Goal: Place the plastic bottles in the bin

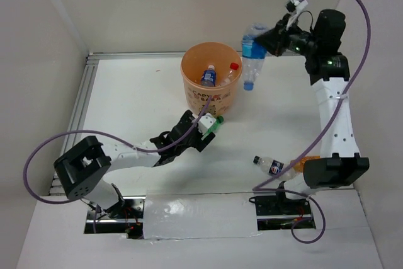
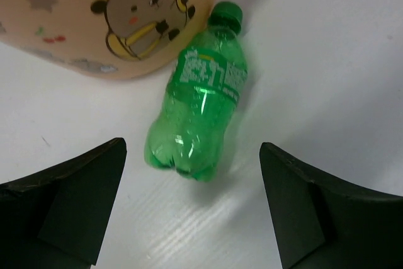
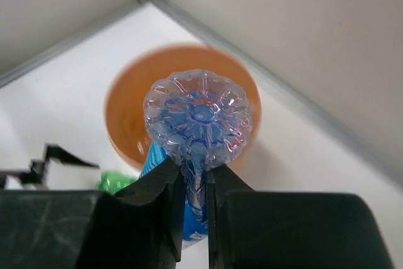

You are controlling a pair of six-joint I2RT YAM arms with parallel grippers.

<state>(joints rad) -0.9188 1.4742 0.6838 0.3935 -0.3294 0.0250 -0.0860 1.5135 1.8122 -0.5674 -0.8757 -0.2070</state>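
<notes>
My left gripper's open fingers come down outward around the green bottle's base next and close, since that base lies below and outward, pointing between them.
The peach-orange bin stands at the back middle, with two small bottles inside. My right gripper is shut on a clear bottle with a blue label, held cap-down in the air just right of the bin; in the right wrist view the squeezed bottle hangs over the bin. My left gripper is open above the table, with a green bottle lying ahead of its fingers, beside the bin's wall. A clear bottle with a black cap and an orange bottle lie by the right arm's base.
White walls close in the table on the left, back and right. A metal rail runs along the left edge. The purple cables loop over both arms.
</notes>
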